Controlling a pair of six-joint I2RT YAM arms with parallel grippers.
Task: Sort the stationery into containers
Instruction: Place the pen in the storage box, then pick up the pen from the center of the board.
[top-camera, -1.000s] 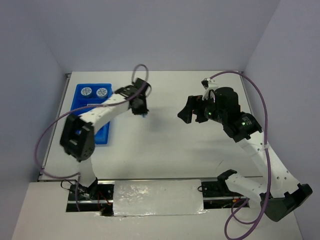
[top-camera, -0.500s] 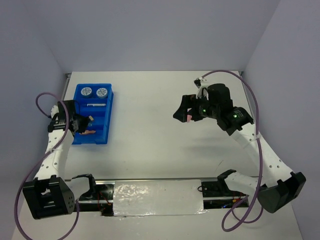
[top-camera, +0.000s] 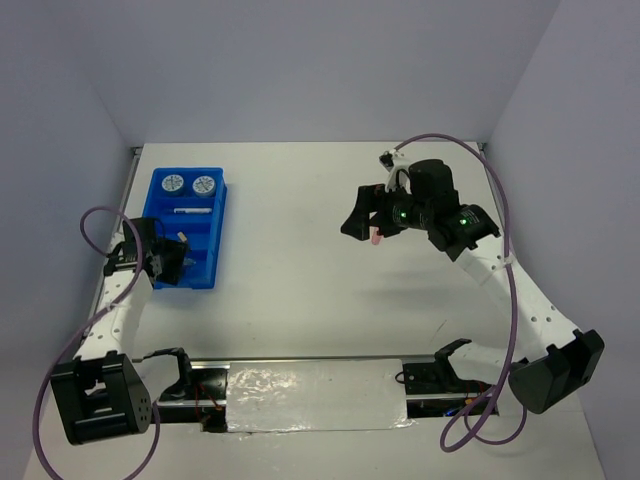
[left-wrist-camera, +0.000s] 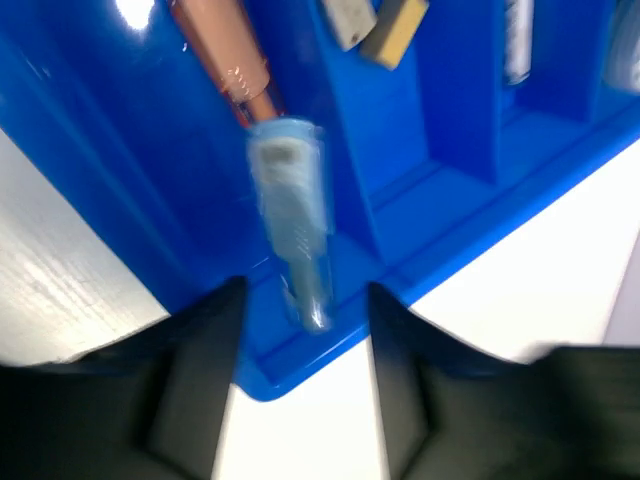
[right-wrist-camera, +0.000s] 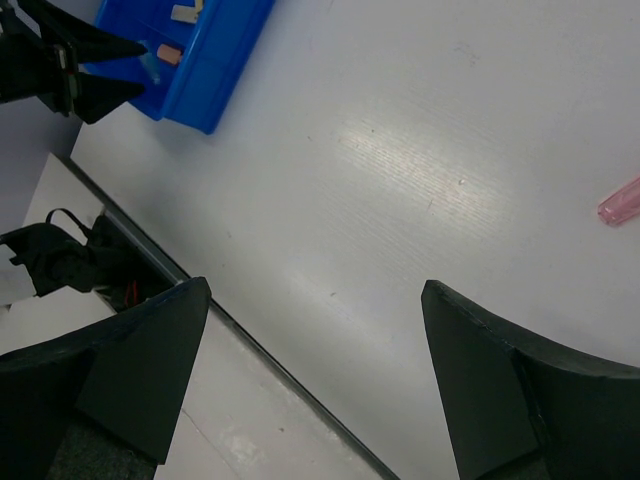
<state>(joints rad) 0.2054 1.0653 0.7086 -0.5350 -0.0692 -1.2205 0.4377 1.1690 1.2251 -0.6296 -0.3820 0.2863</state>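
Note:
Next, my right gripper comes down toward the right in its wrist view, turning onto the pink pen (top-camera: 376, 237) (right-wrist-camera: 620, 205), because that lies at an angle beyond the gripper's open fingers.
The blue tray (top-camera: 213, 236) lies at the left of the table. Its far compartment holds two white rolls (top-camera: 171, 183) and, just nearer, a white pen (top-camera: 193, 211). My left gripper (top-camera: 172, 262) hovers at the tray's near end, jaws open. In the left wrist view a light-blue pen (left-wrist-camera: 290, 215), blurred, lies free in the tray (left-wrist-camera: 450, 120) beyond my left gripper (left-wrist-camera: 306, 292), below an orange pen (left-wrist-camera: 225, 50) and tan and grey blocks (left-wrist-camera: 375, 20). My right gripper (top-camera: 365, 225) hangs wide open over the table. A pink pen (right-wrist-camera: 620, 205) lies on the table just in front of that gripper (right-wrist-camera: 315, 290), partly beneath it.
The table's near edge with a metal rail (top-camera: 310, 362) runs in front of the arm bases. White walls close the table at the back and both sides. The purple cable (top-camera: 455, 145) loops above the right arm.
My left arm swung from mid-table to the tray's near end, then its jaws opened and let the light-blue pen go into the tray. My right gripper drifted slightly left.

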